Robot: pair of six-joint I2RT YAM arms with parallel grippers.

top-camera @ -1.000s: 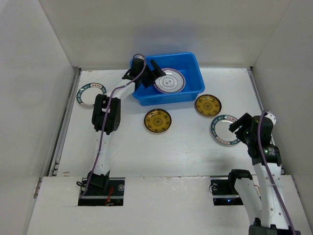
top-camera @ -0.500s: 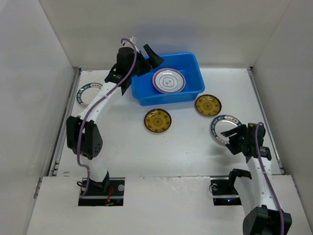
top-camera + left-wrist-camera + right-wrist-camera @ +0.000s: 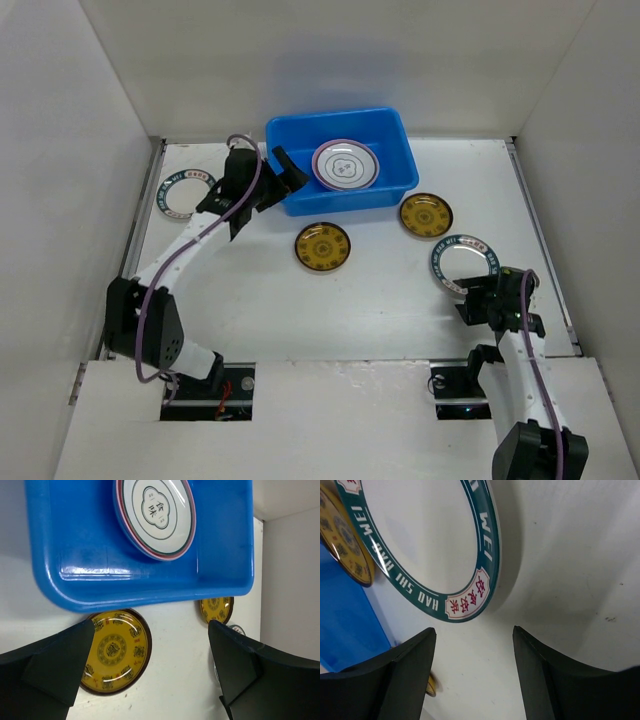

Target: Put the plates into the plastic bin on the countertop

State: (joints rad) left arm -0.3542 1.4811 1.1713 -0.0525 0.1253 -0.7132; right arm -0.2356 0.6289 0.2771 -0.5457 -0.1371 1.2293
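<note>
My open right gripper should move outward and low onto the near rim of the teal-rimmed plate, because the plate's rim is still just beyond the gripper's fingers.
The blue plastic bin stands at the back of the white countertop. It holds a stack of plates topped by a white one with a dark rim; a pink edge shows under it in the left wrist view. Two yellow-gold plates and two white teal-rimmed plates lie on the countertop. My left gripper is open and empty, just off the bin's front left corner. My right gripper is open and empty, low at the near edge of the right teal-rimmed plate.
White walls enclose the countertop on three sides. The left wrist view shows the bin, the nearer yellow plate and the farther one. The right wrist view shows a yellow plate and the bin at its left.
My left arm has drawn back from over the bin's left end and risen to its front left, still open. My right gripper has dropped low to the teal-rimmed plate's near edge.
</note>
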